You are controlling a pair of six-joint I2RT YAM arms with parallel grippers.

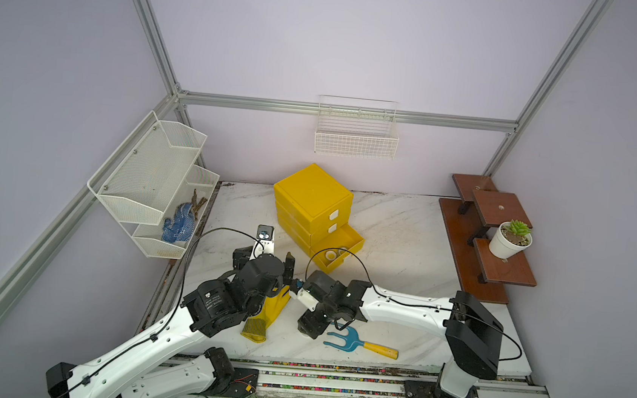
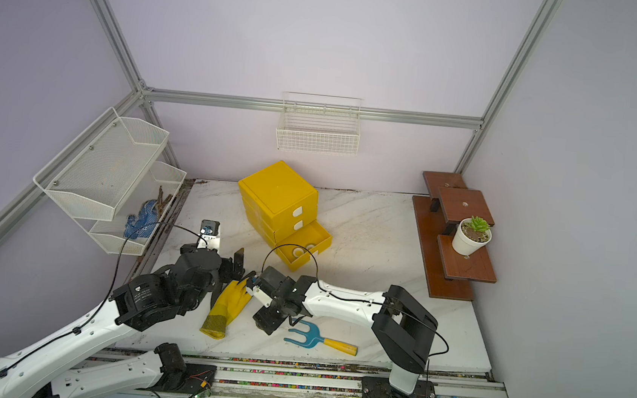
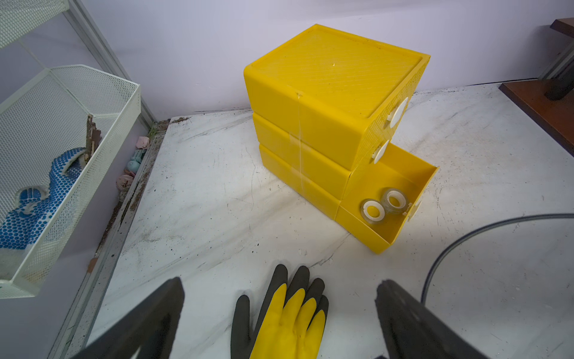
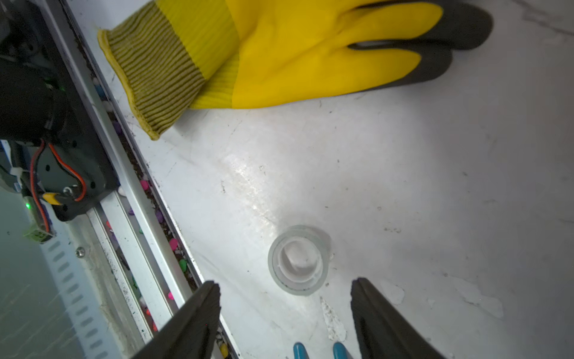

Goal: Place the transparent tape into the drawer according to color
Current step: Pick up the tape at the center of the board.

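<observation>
The clear tape roll [image 4: 298, 260] lies flat below, so next my right gripper will lower over the roll to pass its wide-open fingers outside the roll's rim and close them there.
A clear transparent tape roll [image 4: 298, 259] with a white core lies flat on the marble table near its front edge. My right gripper [image 4: 285, 282] hangs open just above it, one finger to either side and nothing between them. In the top views the right wrist hides this roll. The yellow drawer unit [image 1: 311, 195] stands at the back, its bottom drawer [image 3: 383, 181] pulled out. Two clear rolls [image 3: 373, 210] [image 3: 394, 200] lie inside it. My left gripper [image 3: 281, 281] is wide open over the glove's fingertips, facing the drawer and holding nothing.
A yellow and black glove [image 1: 271, 310] lies between the two arms. A blue hand rake [image 1: 359, 341] with a yellow handle lies by the right wrist. A white mesh rack [image 1: 145, 177] stands at the left, a wooden step shelf [image 1: 463, 240] with a potted plant [image 1: 512, 238] at the right.
</observation>
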